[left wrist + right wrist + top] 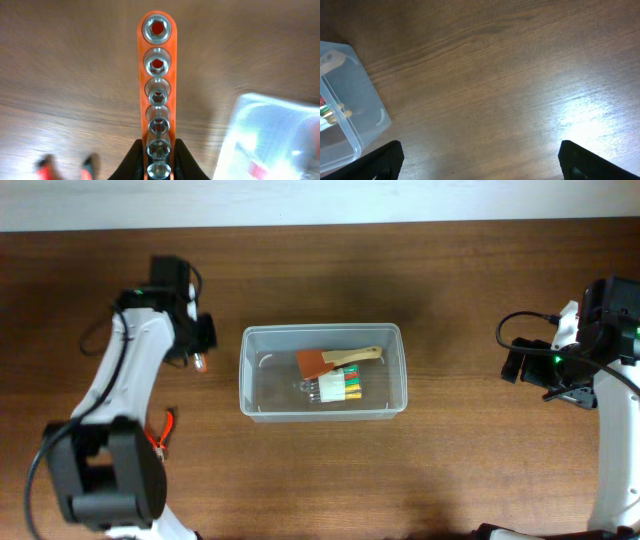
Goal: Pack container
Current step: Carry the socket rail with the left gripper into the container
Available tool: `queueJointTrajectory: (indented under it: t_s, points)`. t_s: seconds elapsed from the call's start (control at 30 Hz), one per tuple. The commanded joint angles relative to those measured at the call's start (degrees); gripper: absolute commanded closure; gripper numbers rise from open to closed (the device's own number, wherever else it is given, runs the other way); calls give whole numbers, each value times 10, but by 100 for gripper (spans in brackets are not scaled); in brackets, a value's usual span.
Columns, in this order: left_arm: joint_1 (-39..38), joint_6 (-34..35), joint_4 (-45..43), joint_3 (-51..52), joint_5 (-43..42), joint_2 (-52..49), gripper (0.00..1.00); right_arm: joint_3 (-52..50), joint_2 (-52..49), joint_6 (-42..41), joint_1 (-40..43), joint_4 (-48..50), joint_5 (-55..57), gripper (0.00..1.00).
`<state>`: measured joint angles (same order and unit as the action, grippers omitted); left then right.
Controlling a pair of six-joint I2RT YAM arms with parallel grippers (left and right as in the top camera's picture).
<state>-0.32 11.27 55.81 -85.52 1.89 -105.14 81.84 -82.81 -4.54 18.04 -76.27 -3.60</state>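
My left gripper is to move across and down into the container's bare end [280, 375], to its right in the overhead view, and let go of the orange socket bar there.
The clear plastic container [322, 412] sits mid-table and holds a brown-bladed scraper with a wooden handle [335, 360] and a set of colour-tipped bits [338, 388]. My left gripper [158, 165] is shut on an orange socket rail [157, 75] carrying several chrome sockets, held above the table left of the container [270, 140]. In the overhead view the rail [200, 362] shows just beside the left wrist. My right gripper [480, 160] is open and empty over bare wood, right of the container [350, 115].
Red-handled pliers [160, 432] lie on the table at the lower left, near the left arm's base; they show blurred in the left wrist view [65, 165]. A pale wall edge runs along the far side of the table.
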Motion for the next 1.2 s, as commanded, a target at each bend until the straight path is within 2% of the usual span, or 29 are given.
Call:
queueJointTrajectory:
  t_s: [0.0,0.07,0.23,0.3,0.33,0.47,0.93,1.07,1.17]
  points:
    - [-20,-90,30,-81,-2,73,98,-2,-1,-2,3,0,-5,1]
    - [-52,-175,50,-102,-22,91,98,-2,-1,-2,3,0,-5,1]
    - [-141,-297,84,-103,-59,99,98,-2,-1,-2,3,0,-5,1]
    - [-181,-373,103,-102,-60,95,98,-2,-1,-2,3,0,-5,1]
    - [-211,-436,113,-102,-58,91,98,-2,-1,-2,3,0,-5,1]
    - [-252,-531,110,-102,-54,73,98,-2,-1,-2,3,0,-5,1]
    - [-259,-512,107,-102,-57,-122,98,-2,-1,-2,3,0,-5,1]
    - [-259,-512,107,-102,-57,-150,97,-2,-1,-2,3,0,-5,1]
    - [-259,-512,107,-102,-56,-163,70,-2,-1,-2,3,0,-5,1]
